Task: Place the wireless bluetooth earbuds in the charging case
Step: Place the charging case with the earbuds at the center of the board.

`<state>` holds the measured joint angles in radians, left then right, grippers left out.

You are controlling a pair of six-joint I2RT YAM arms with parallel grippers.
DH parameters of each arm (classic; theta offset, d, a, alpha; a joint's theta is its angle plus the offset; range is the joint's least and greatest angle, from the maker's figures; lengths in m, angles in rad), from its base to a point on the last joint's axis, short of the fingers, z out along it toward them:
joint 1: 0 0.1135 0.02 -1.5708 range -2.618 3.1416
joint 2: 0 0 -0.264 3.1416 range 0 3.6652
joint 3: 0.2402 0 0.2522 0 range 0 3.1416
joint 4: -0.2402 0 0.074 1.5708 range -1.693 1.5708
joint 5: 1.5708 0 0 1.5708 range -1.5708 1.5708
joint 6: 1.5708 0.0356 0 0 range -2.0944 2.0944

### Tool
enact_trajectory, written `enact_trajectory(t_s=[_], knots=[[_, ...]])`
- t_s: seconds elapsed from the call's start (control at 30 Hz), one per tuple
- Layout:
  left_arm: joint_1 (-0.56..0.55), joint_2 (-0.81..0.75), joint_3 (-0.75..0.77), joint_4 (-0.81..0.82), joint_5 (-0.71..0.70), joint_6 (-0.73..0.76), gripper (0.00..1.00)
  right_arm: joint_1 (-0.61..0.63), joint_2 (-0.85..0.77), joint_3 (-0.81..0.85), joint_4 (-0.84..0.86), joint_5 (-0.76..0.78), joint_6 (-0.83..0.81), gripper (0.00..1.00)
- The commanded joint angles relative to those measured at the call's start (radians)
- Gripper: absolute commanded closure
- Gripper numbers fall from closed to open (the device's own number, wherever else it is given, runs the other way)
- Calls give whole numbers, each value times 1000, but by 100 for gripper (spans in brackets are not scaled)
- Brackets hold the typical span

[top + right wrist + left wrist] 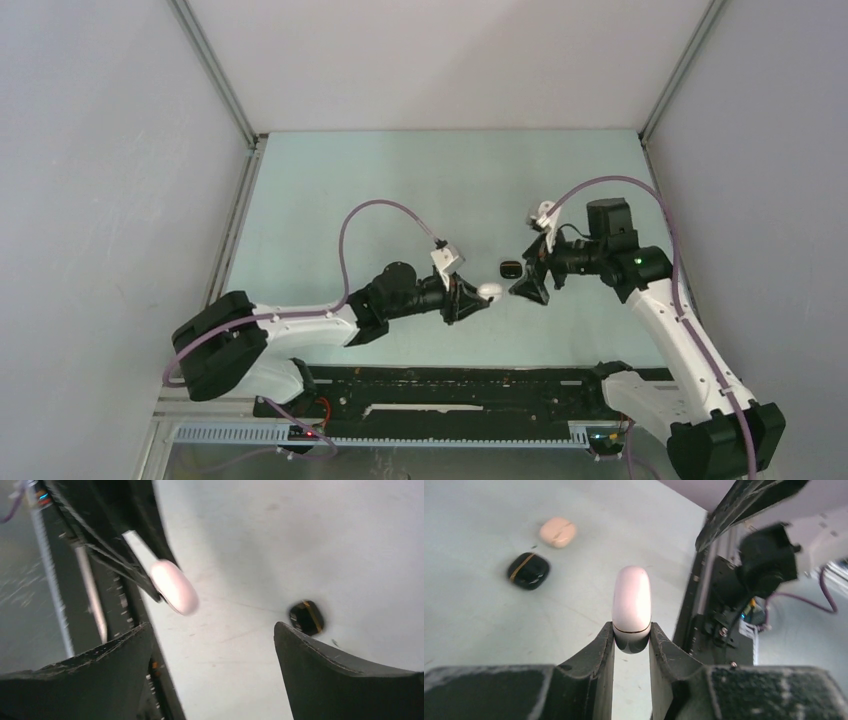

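Observation:
The left gripper moves outward next and lowers the white case [489, 291] onto the empty table beside the black case, since the white case is closed.
My left gripper [476, 296] is shut on a closed white pebble-like charging case [489, 291] and holds it above the table. In the left wrist view the case [631, 605] stands up between the fingertips of that gripper [631, 631]. My right gripper [527, 284] is open and empty, just right of the white case and facing it. In the right wrist view the open gripper [212, 645] looks at the white case [174, 586]. A closed black case [511, 268] with a gold seam lies on the table behind them. No earbuds show in any view.
A closed cream case [557, 532] lies on the table beyond the black case [528, 570]; it is hidden in the top view. The black case also shows in the right wrist view [306, 617]. A black rail [450, 385] runs along the near table edge.

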<state>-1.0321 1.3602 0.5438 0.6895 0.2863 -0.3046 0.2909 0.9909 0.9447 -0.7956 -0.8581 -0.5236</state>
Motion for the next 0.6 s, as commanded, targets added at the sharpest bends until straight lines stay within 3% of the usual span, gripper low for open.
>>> enact_trajectory(t_s=[0.0,0.03,0.2,0.37,0.47,0.57], knots=[[107,54,90,-72,-53,-187,100,-104,-4,-68,327,129,270,5],[136,82,113,-98,-40,-234,100,-109,8,-70,348,164,281,1],[258,292,247,-169,55,-464,99,-112,10,-74,364,320,293,0],[291,477,318,-66,132,-664,93,-116,-1,-93,371,347,292,0],[293,552,376,-125,168,-693,90,-117,0,-96,368,346,288,0],[297,569,413,-258,150,-672,77,-117,4,-96,368,346,284,0]])
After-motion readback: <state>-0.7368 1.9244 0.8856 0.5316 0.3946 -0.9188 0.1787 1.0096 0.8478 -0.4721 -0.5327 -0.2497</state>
